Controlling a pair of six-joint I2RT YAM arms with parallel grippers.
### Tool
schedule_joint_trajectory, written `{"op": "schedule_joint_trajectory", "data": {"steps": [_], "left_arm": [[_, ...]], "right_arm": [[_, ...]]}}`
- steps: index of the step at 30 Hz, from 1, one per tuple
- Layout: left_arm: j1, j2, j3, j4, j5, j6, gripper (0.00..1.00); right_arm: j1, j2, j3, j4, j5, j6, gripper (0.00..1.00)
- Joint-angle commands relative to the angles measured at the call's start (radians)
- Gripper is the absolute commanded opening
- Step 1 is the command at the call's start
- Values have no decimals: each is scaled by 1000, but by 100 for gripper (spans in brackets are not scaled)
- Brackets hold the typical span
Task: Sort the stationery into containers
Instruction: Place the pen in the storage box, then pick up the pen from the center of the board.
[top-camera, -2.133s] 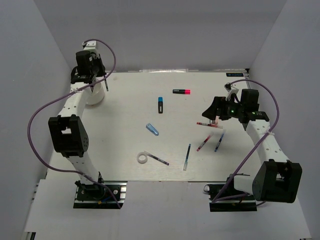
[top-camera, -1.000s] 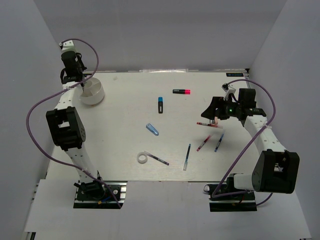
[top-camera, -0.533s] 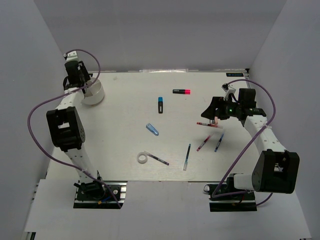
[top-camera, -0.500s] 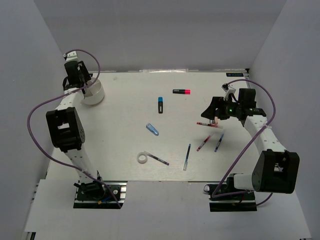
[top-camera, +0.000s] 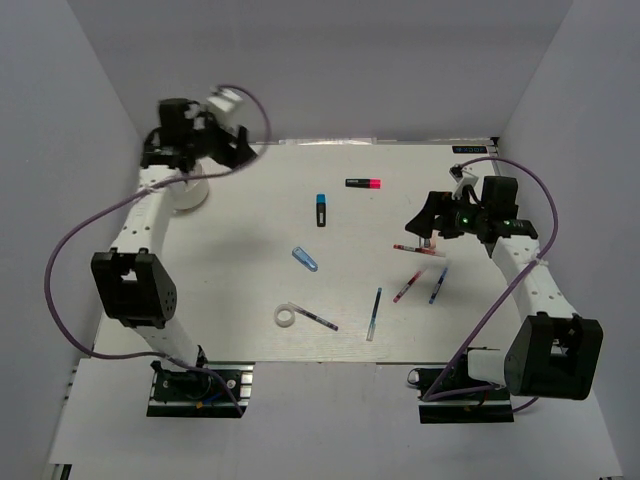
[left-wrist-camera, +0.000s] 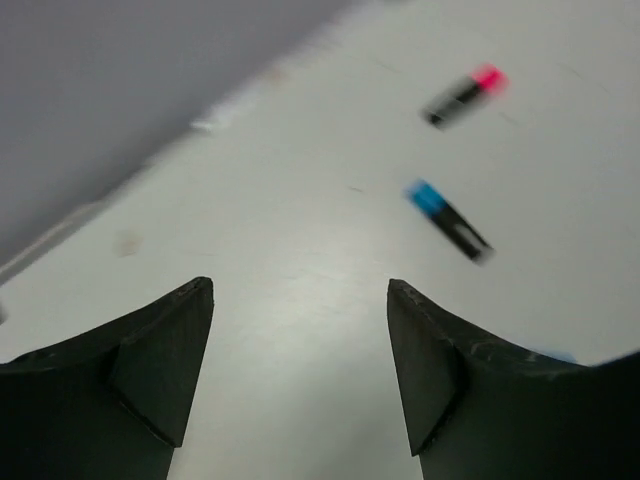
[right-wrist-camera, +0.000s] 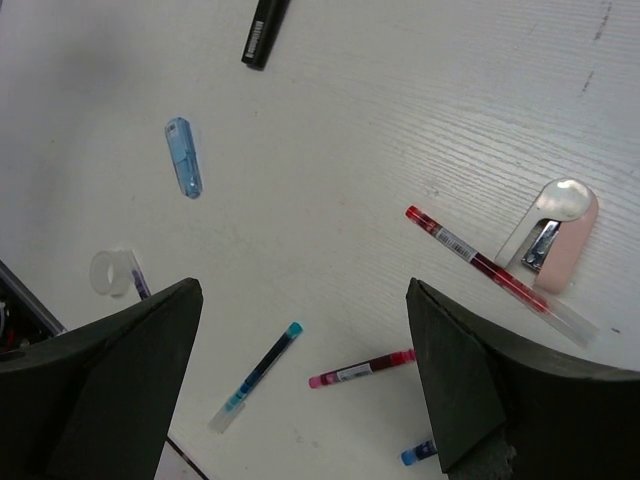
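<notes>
The tape ring touches the other end of the dark pen, so I should move my left gripper back, down and to the right in the top view, onto the dark pen's loose end (top-camera: 328, 325).
My left gripper (top-camera: 240, 152) hangs open and empty above the table's far left, just right of the white tub (top-camera: 188, 195), which the arm partly hides. Its wrist view looks past the open fingers (left-wrist-camera: 165, 350) at the pink-ended marker (left-wrist-camera: 462, 94) and the blue-ended marker (left-wrist-camera: 450, 220). At the right my right gripper (top-camera: 425, 225) is open above a long red pen (right-wrist-camera: 480, 262). Below it lie a teal pen (right-wrist-camera: 258, 375), a short red pen (right-wrist-camera: 362, 369) and the tip of a blue pen (right-wrist-camera: 415, 455). The translucent blue tube (top-camera: 305, 259) and the tape ring (top-camera: 287, 316) lie mid-table.
A pink and white clip-like thing (right-wrist-camera: 555, 235) lies against the long red pen. A dark thin pen (top-camera: 318, 319) touches the tape ring. Purple cables (top-camera: 85, 225) loop beside both arms. Grey walls close in the table on three sides.
My left gripper has opened and swung from over the tub towards the right, now facing the table's middle. The right arm has barely moved.
</notes>
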Motion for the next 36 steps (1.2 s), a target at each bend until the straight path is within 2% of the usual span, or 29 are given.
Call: {"op": "schedule_joint_trajectory", "data": {"steps": [1,2,3,5,8,15,20,28,36], "left_arm": [[-220,-66,-62,-429,162,353,79],[-268,-89,-91,-468,134,468,78],[-361,-94,-143,-509,67,514,78],[-437,-103,-194,-595,18,595,73],[-532,-123,-281,-660,7,630,66],[-676,-226,-515,-568,-7,668,64],[-796,-246,-608,-445,-108,650,64],[-873,-163,-622,-332,-193,582,60],[-905,-152,-700,-279,-242,611,57]], "right_arm": [[-18,-20,-18,-16,51,32,88],[-29,-19,-29,-19,66,49,88],[-39,-16,-33,-22,70,55,88],[-53,-16,-41,-34,59,55,88],[-62,-17,-32,-66,35,19,83],[-76,-25,-34,-97,33,-18,81],[-78,-23,-35,-94,21,-12,81],[-87,-26,-34,-102,16,-17,81],[-90,-30,-32,-109,5,-20,81]]}}
